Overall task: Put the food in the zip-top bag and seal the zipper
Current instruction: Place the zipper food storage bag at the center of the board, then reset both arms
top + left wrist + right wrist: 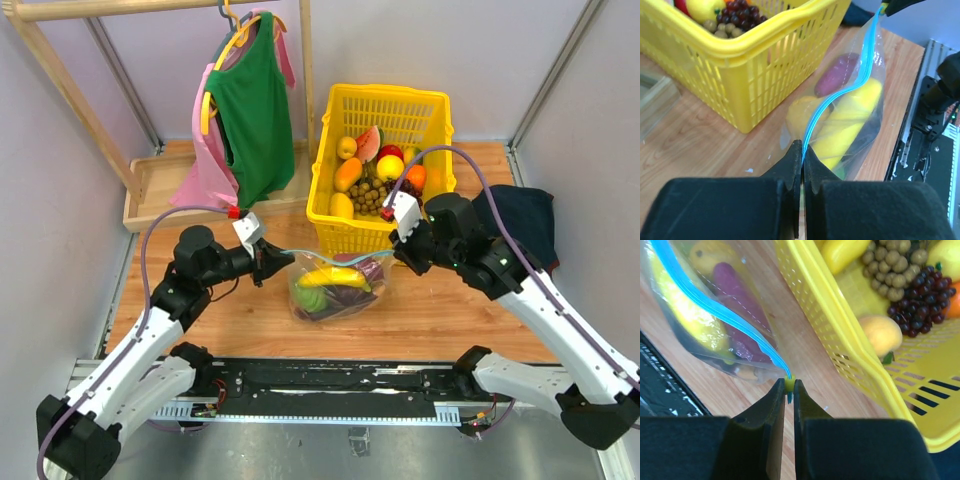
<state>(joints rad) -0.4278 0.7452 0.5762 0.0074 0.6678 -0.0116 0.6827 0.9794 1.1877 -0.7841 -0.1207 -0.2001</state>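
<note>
The basket's near side [842, 357] stands just outward of my right gripper, so next I will move outward toward it and release the slider [789, 384], already at the zipper's end.
The clear zip-top bag [335, 292] hangs just above the wooden table in front of the basket, stretched between both grippers. It holds food: a yellow banana [850, 122], a purple eggplant [834, 76] and something green low down. The light-blue zipper [840, 95] runs in a slack curve along its mouth. My left gripper [283, 258] is shut on the zipper's left end [802, 150]. My right gripper [393, 257] is shut on a small yellow-green slider [789, 384] at the zipper's right end [715, 310]. The banana [685, 315] and eggplant [740, 305] also show in the right wrist view.
A yellow basket [428, 110] with more toy fruit stands right behind the bag. A wooden rack [306, 60] with a green top [250, 110] and a pink one on hangers is at the back left over a wooden tray [150, 190]. A dark cloth [525, 220] lies at the right.
</note>
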